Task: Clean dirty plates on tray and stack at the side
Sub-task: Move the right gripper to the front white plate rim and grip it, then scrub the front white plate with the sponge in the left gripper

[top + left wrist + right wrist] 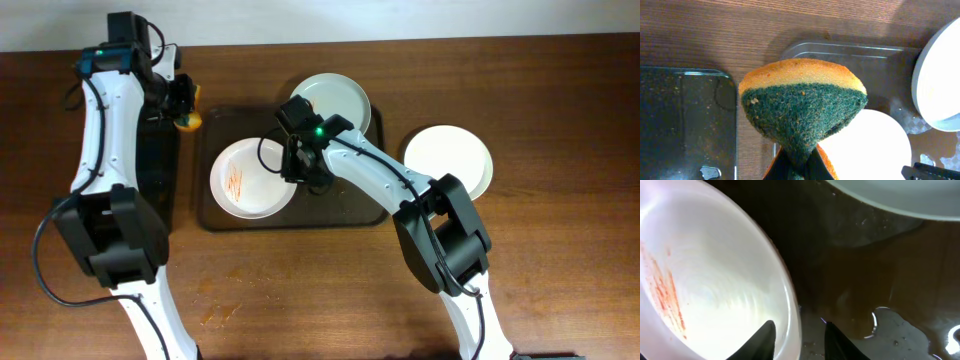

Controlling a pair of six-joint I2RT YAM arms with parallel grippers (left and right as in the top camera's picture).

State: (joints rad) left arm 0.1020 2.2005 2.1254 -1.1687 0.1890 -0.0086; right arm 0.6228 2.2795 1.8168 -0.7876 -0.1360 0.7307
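Note:
My right gripper's open fingers stand on either side of the streaked plate's rim point(291, 188) point(795, 336). The right gripper eases slightly down over it next and closes there.
A white plate point(252, 178) with orange-brown streaks lies at the left of the dark-brown tray point(345, 205). My right gripper point(303, 170) point(799, 332) is open and straddles this plate's point(715, 280) right rim, one finger over the plate and one outside, with a gap showing. A second plate point(335, 100) point(900, 195) rests at the tray's far right corner. A third plate point(448, 160) lies on the table right of the tray. My left gripper point(183, 100) point(801, 160) is shut on a yellow-and-green sponge point(802, 105) above the tray's far left corner.
A smaller black tray point(160, 170) point(685, 125) lies left of the brown tray, under the left arm. Water puddles point(900, 330) sit on the brown tray's floor. Bare wooden table surrounds both trays.

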